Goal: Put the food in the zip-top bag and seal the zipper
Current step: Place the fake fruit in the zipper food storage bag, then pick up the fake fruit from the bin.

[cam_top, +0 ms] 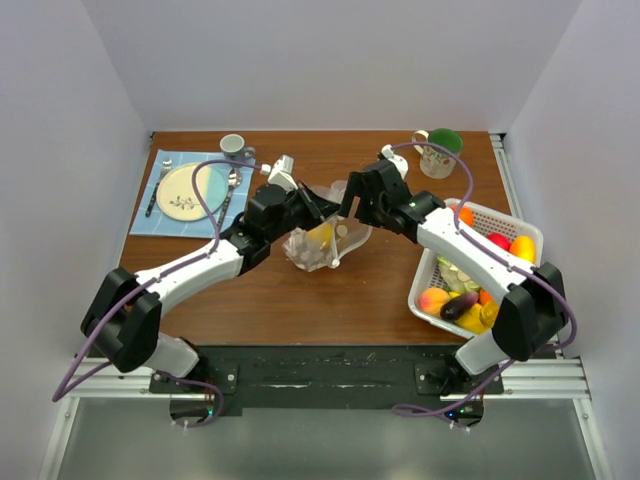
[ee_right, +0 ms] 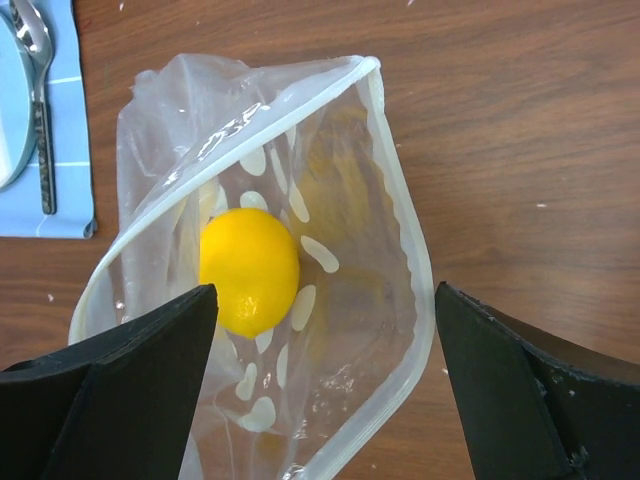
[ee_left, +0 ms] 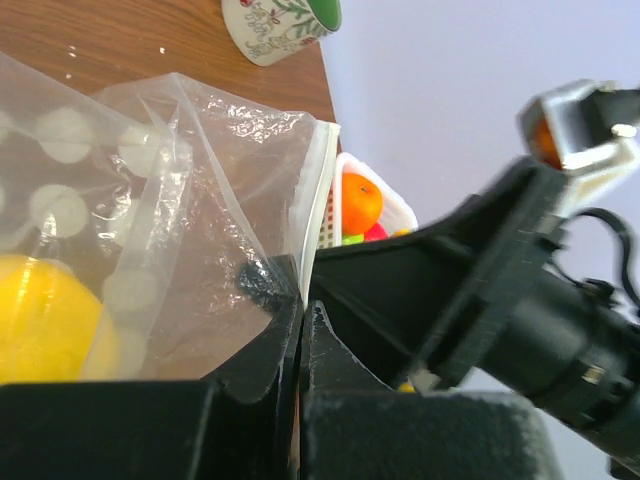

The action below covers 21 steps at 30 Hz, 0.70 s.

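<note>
My right gripper brings its open fingers across and down around the basket's far-end orange next, since that orange sits still unbagged to the right in the top view.
The clear zip-top bag (cam_top: 322, 245) with whitish spots stands open at the table's middle. A yellow lemon (ee_right: 248, 268) lies inside it and also shows in the left wrist view (ee_left: 40, 320). My left gripper (ee_left: 300, 315) is shut on the bag's mouth edge with the zipper strip (ee_left: 312, 205), holding it up. My right gripper (ee_right: 322, 345) is open and empty, hovering right above the bag's mouth; the zipper rim (ee_right: 415, 300) curves between its fingers. More food, orange, red, yellow, purple and green pieces, lies in the white basket (cam_top: 520, 228) at the right.
A green-rimmed flowered mug (cam_top: 438, 152) stands at the back right. A blue placemat (cam_top: 160, 218) with a plate (cam_top: 190, 191), cutlery and a small grey cup (cam_top: 234, 146) lies at the back left.
</note>
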{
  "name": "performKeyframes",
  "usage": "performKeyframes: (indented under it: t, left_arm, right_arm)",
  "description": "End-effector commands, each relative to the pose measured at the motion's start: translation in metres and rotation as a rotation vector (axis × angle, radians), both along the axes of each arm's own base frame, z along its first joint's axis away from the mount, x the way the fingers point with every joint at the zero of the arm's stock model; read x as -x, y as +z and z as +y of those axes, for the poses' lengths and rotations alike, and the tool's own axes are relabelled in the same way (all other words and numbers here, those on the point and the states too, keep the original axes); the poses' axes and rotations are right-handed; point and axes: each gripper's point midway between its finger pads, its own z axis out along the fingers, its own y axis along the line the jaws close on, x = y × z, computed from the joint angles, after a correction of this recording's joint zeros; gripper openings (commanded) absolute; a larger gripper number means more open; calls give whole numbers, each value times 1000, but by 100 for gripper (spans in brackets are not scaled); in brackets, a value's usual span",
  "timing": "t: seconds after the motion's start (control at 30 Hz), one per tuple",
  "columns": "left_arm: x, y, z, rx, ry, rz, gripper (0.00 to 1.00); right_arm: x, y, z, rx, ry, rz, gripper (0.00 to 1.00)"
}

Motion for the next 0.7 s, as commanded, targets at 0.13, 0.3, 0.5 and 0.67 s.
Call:
performKeyframes:
  t: [0.13,0.3,0.5,0.67]
  left_arm:
    - [-3,2,-15,60,-20,-17,0]
    - [-6,0,-18,61,-18,-15,0]
    - [-6,1,-18,60,-25,-18,0]
    - [-4,4,-17,58,-30,-24,0]
  right_arm:
    - [19,86,-88,189,-158,-191,99]
    - [12,71,-158,172,-274,-136,99]
    - [-7,39,-210,149,-382,-43,99]
    - [-15,10,-238,99,-449,20,98]
